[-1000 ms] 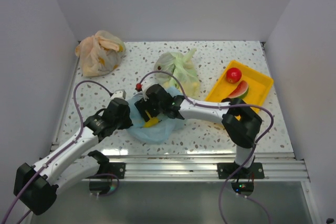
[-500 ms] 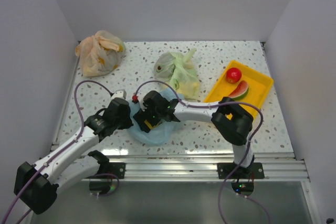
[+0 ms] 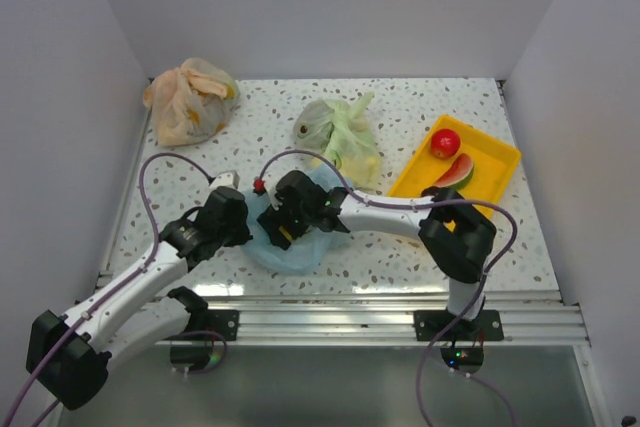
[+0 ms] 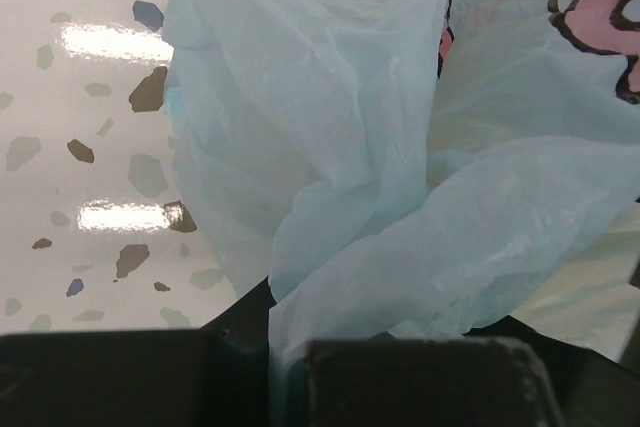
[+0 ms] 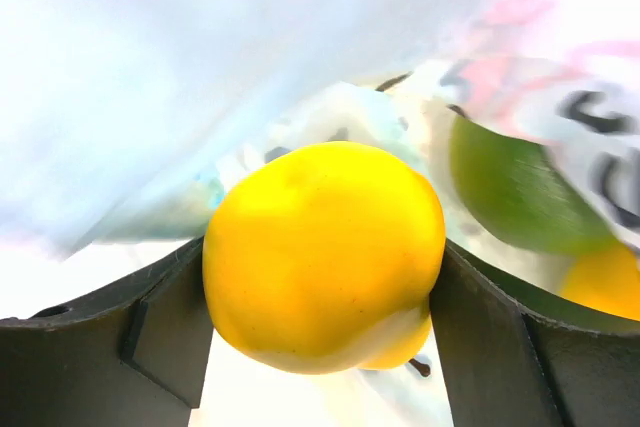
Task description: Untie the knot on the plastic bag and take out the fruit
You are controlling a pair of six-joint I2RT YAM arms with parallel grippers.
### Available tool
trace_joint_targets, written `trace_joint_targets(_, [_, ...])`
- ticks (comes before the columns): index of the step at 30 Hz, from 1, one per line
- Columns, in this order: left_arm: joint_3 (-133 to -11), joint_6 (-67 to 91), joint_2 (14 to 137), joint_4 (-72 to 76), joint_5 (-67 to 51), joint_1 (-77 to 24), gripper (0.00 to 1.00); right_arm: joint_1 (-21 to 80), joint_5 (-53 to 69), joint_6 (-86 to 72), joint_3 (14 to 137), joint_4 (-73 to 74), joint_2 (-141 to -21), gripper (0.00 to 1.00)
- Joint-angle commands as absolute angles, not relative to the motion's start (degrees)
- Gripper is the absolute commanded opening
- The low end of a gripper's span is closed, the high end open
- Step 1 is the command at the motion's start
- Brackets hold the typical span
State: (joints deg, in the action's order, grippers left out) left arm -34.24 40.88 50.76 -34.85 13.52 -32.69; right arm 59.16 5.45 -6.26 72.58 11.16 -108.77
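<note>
Next, my right gripper rises from the blue bag's opening, carries the pear over and lowers beside the watermelon slice (image 3: 456,173), since other fruit lies in the yellow tray.
The light blue plastic bag (image 3: 290,247) lies near the table's front edge, between my two grippers; no tied knot shows. My left gripper (image 3: 243,222) is shut on a fold of the blue bag (image 4: 400,247) at its left side. My right gripper (image 3: 281,228) is inside the bag's mouth, shut on a yellow pear (image 5: 325,252). A green round fruit (image 5: 520,197) and another yellow fruit (image 5: 605,282) lie in the bag behind it. A red apple (image 3: 446,143) and a watermelon slice (image 3: 456,173) lie in the yellow tray (image 3: 500,162).
A pale green tied bag (image 3: 342,133) lies behind the blue bag. An orange bag (image 3: 190,99) sits at the back left. White walls enclose the table on three sides. A metal rail (image 3: 380,309) runs along the front edge.
My right gripper has moved toward the front and down into the blue bag's mouth, with the yellow pear now between its fingers. The left arm has held still.
</note>
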Motion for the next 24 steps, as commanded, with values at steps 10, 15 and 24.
trace_joint_targets(10, [-37.2,39.3,50.0,-35.9,17.8,-32.6,0.0,59.3,0.2,-5.2,70.5,11.6,-91.2,0.29])
trace_joint_targets(15, [-37.0,39.3,50.1,-35.9,17.2,-32.6,0.0,58.7,-8.6,-4.2,71.1,11.8,-84.3,0.28])
trace_joint_targets(24, [-36.7,38.8,50.0,-35.2,16.7,-32.6,0.0,45.3,-25.0,-7.5,67.3,16.9,-72.7,0.31])
